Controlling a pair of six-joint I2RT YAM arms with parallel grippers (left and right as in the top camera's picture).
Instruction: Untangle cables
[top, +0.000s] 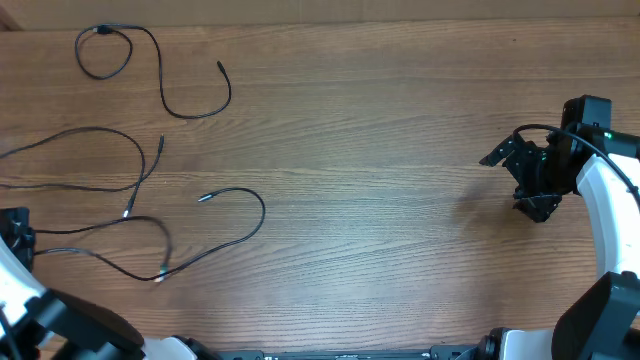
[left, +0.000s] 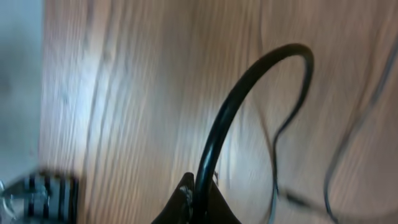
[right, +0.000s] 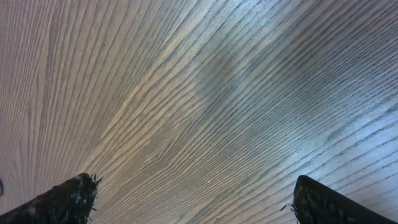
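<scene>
The held cable's end crosses its other part, so my left gripper needs to pull the cable farther to the left in the overhead view before it opens.
Several thin black cables lie in loose curves on the left of the wooden table (top: 380, 150). One cable (top: 165, 95) with a small loop sits at the far left corner. A second cable (top: 100, 130) arcs in from the left edge. A third cable (top: 230, 240) curves along the near left side towards my left gripper (top: 15, 238) at the table's left edge. In the left wrist view that gripper (left: 200, 202) is shut on a black cable (left: 249, 81), which arches up from its jaws. My right gripper (top: 518, 180) hovers far right, open and empty (right: 196, 199).
The table's left edge (left: 37, 124) shows in the left wrist view, close to the gripper. More thin cable strands (left: 348, 143) run blurred past its right. Bare wood lies under the right fingertips (right: 74, 196).
</scene>
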